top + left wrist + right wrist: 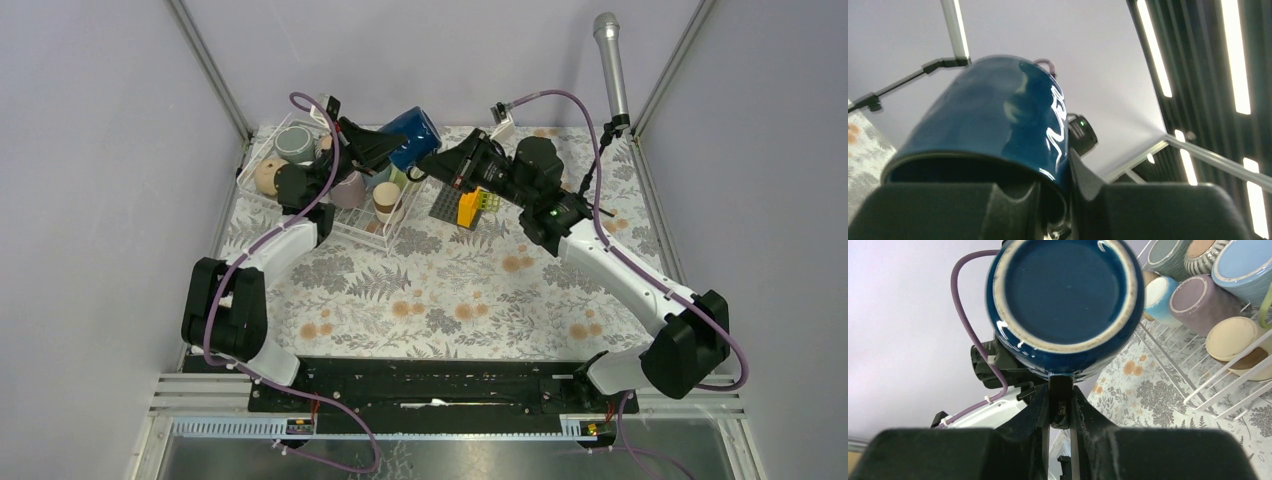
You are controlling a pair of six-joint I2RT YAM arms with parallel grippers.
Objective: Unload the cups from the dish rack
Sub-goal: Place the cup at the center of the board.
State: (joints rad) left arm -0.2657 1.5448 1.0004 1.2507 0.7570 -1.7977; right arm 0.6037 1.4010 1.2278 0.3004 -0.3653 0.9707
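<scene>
I will next lower the sideways mug in my left gripper onto the clear floral table below and back from the gripper, turn its base down, and release it upright.
A navy mug hangs in the air above the right end of the dish rack, held between both arms. My right gripper is shut on its handle, and the mug's base faces that camera. My left gripper pinches the mug's rim, one finger inside and one outside. In the rack stand more cups upside down: light blue, mauve, tan, grey-green.
A dark grey studded plate with yellow and green blocks lies right of the rack, under the right wrist. A steel cylinder on a stand rises at the back right. Walls and frame posts close in the floral table.
</scene>
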